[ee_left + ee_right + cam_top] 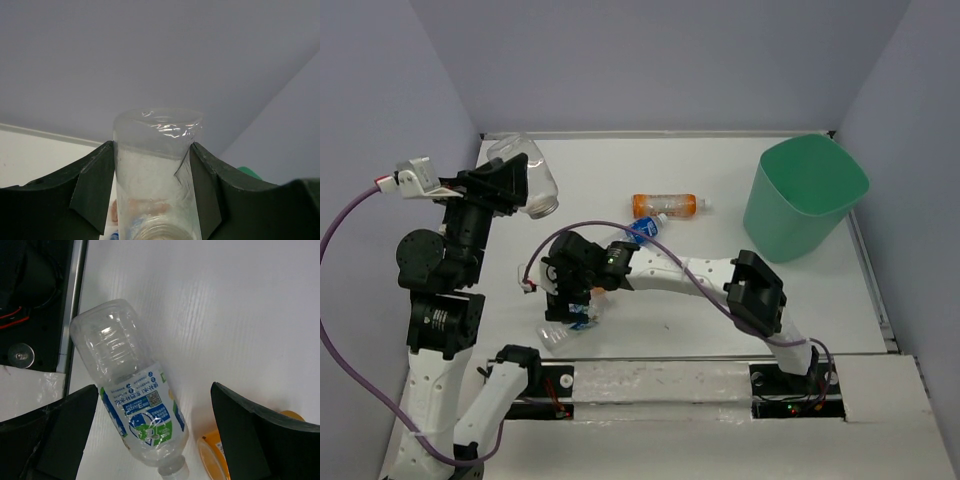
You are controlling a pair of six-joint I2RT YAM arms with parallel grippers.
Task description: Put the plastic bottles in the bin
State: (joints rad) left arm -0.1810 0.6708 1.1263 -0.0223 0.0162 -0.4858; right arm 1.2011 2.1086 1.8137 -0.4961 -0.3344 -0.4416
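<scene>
The bottle lies below my right gripper, nearer the metal bar, so my gripper should next lower and ease back over the label's edge by the bottle's clear end (pixel 571 327) (pixel 132 378).
My left gripper (pixel 510 190) (pixel 152 155) is shut on a clear plastic bottle (pixel 528 172) (pixel 157 165) and holds it up over the table's far left. My right gripper (pixel 576 300) (pixel 154 390) stands open low over a clear bottle with a green-blue label (pixel 563 326) (pixel 132 400), which lies between its fingers near the front edge. Part of an orange bottle (pixel 215 455) shows beside the right finger. Another orange-tinted bottle (pixel 665 204) lies mid-table, with a blue-labelled bottle (pixel 646 229) next to it. The mint-green bin (pixel 803 195) stands upright at the far right.
The table's front edge with its metal rail and the dark arm bases (pixel 30 295) lies just beside the labelled bottle. Grey walls close in the table at the back and both sides. A green sliver of the bin (pixel 248 172) shows past my left gripper's right finger.
</scene>
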